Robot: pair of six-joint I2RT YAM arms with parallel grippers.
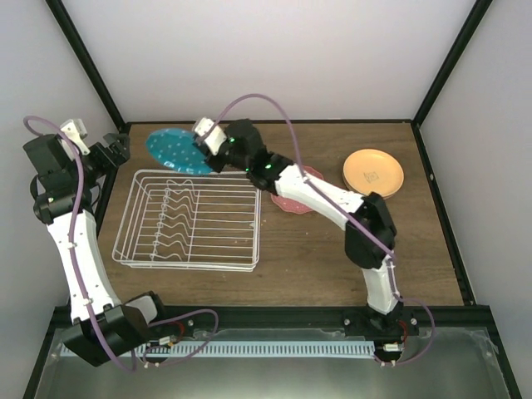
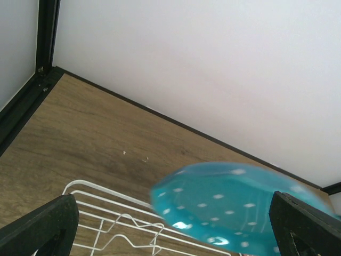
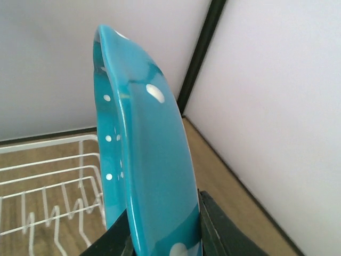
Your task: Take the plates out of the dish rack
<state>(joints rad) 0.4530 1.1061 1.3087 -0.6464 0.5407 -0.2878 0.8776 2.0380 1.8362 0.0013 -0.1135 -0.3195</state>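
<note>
Next, my right gripper needs to swing down to release the teal plate onto the salmon-red plate (image 1: pixel 293 201), as that lies below the gripper, to its right in the top view.
The white wire dish rack (image 1: pixel 191 218) stands at the left of the table with no plates in it. My right gripper (image 1: pixel 208 150) is shut on the rim of the white-dotted teal-blue plate (image 1: pixel 173 150) and holds it above the rack's far edge. In the right wrist view the plate (image 3: pixel 144 160) stands on edge between the jaws of that gripper (image 3: pixel 160 237). The salmon-red plate (image 1: pixel 293 201) lies under the right arm. The orange-yellow plate (image 1: pixel 373 173) lies at the far right. My left gripper (image 1: pixel 115 152) is open and empty, left of the teal plate (image 2: pixel 229 205).
Black frame posts and white walls close in the table at the back and both sides. The rack's far-left corner (image 2: pixel 101 205) shows in the left wrist view, and its bars (image 3: pixel 42 186) show in the right wrist view.
</note>
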